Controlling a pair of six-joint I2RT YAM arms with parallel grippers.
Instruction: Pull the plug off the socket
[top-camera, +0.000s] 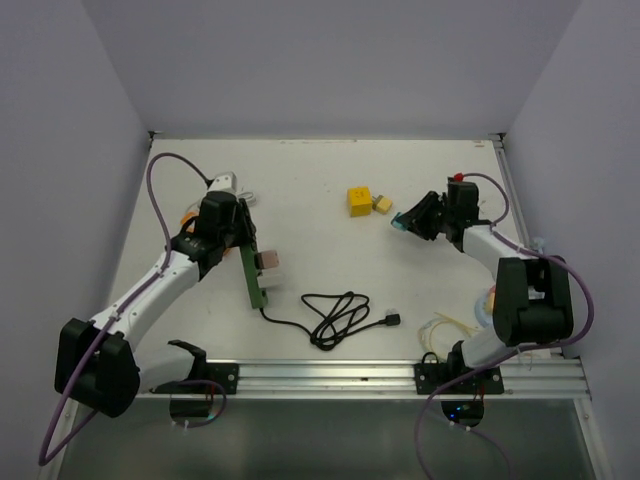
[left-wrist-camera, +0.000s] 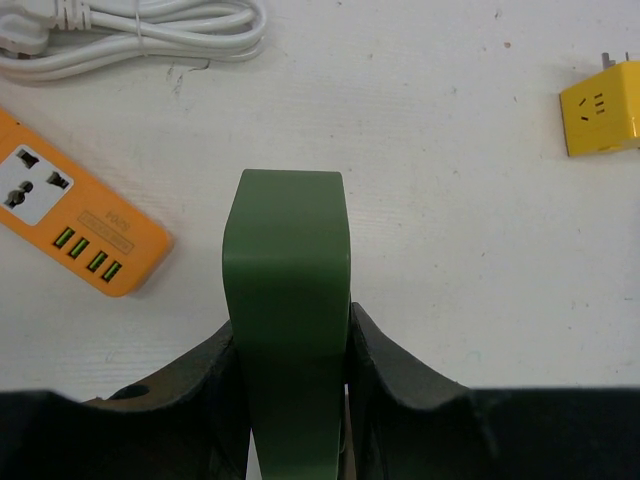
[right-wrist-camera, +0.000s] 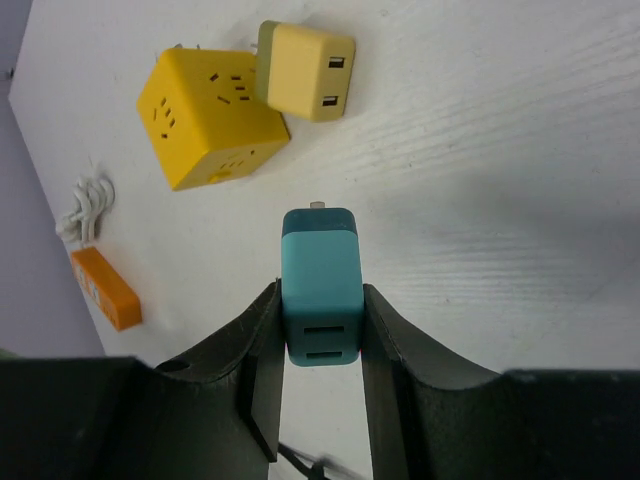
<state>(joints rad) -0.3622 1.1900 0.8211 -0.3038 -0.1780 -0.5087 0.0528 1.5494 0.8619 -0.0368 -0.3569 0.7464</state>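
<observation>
My right gripper lowers outward next and releases the teal adapter (top-camera: 401, 224) on bare tabletop beside the pale yellow adapter, since that spot lies below and outward.
My right gripper (top-camera: 410, 222) is shut on a teal plug adapter (right-wrist-camera: 320, 290), held by its sides with a metal prong showing at its far end, apart from any socket. In the top view the teal adapter (top-camera: 401, 224) hangs just right of a yellow cube socket (top-camera: 358, 200). In the right wrist view the cube (right-wrist-camera: 212, 120) lies ahead with a pale yellow adapter (right-wrist-camera: 305, 72) against it. My left gripper (top-camera: 238, 245) is shut on a green power strip (left-wrist-camera: 288, 290), which shows edge-on in the top view (top-camera: 253, 275) with a pinkish piece (top-camera: 268, 262) on its side.
A black cable (top-camera: 335, 318) coils from the green strip toward the front rail. An orange power strip (left-wrist-camera: 70, 215) and a white cable (left-wrist-camera: 140, 30) lie at the far left. Loose pale cables (top-camera: 455, 325) lie by the right arm's base. Walls close three sides.
</observation>
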